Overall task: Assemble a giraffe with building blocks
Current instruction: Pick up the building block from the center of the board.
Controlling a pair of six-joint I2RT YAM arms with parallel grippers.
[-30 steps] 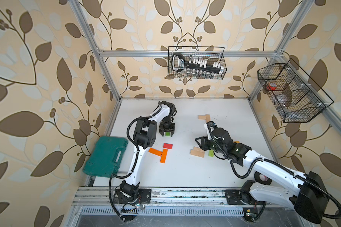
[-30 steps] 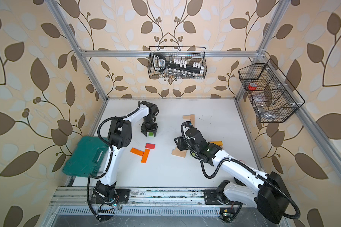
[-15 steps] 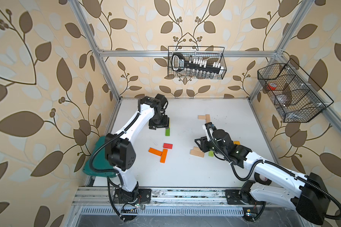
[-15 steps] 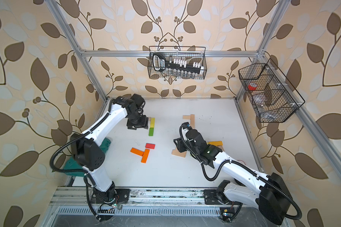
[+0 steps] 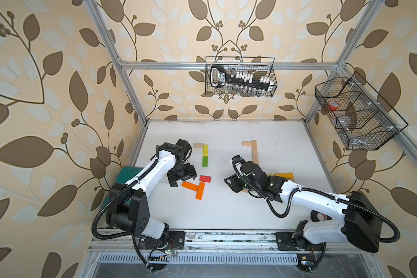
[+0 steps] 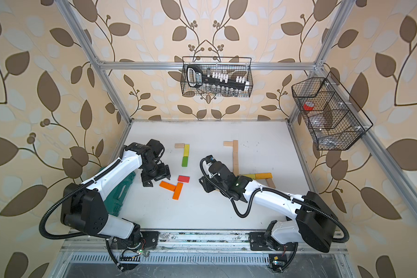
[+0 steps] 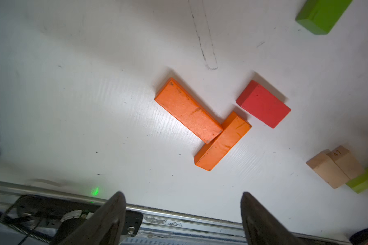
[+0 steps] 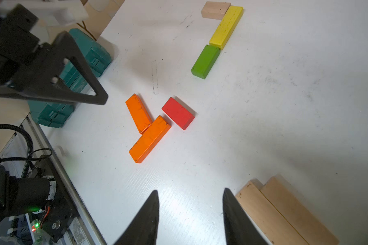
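Note:
I need to bring my left gripper down next with a turn over the orange plank nearer the case (image 5: pixel 189 185) (image 7: pixel 188 110), because the plank's long sides are at an angle to my open fingers.
Building blocks lie flat on the white table (image 5: pixel 226 211). At the back left, a short pale block (image 5: pixel 198 145), a yellow one (image 5: pixel 205 149) and a green one (image 5: pixel 205 161) form a hooked line. Nearer lie a red block (image 5: pixel 205 178) and two touching orange planks (image 5: pixel 189 185) (image 5: pixel 200 190). My left gripper (image 5: pixel 183 182) hovers open and empty just left of them; its wrist view shows the orange planks (image 7: pixel 188 110) ahead. Pale planks (image 5: pixel 254 151) and a yellow plank (image 5: pixel 283 175) lie to the right. My right gripper (image 5: pixel 231 185) is open and empty, beside two pale planks (image 8: pixel 263 212).
A dark green case (image 5: pixel 128 174) sits at the table's left edge under my left arm. Wire baskets hang on the back wall (image 5: pixel 240 77) and the right wall (image 5: pixel 356 113). A metal rail (image 5: pixel 226 237) runs along the front edge.
My left gripper has come away from the green block at the back, swung toward the front beside the orange planks, and opened wider. The right arm has moved a little to the left and down.

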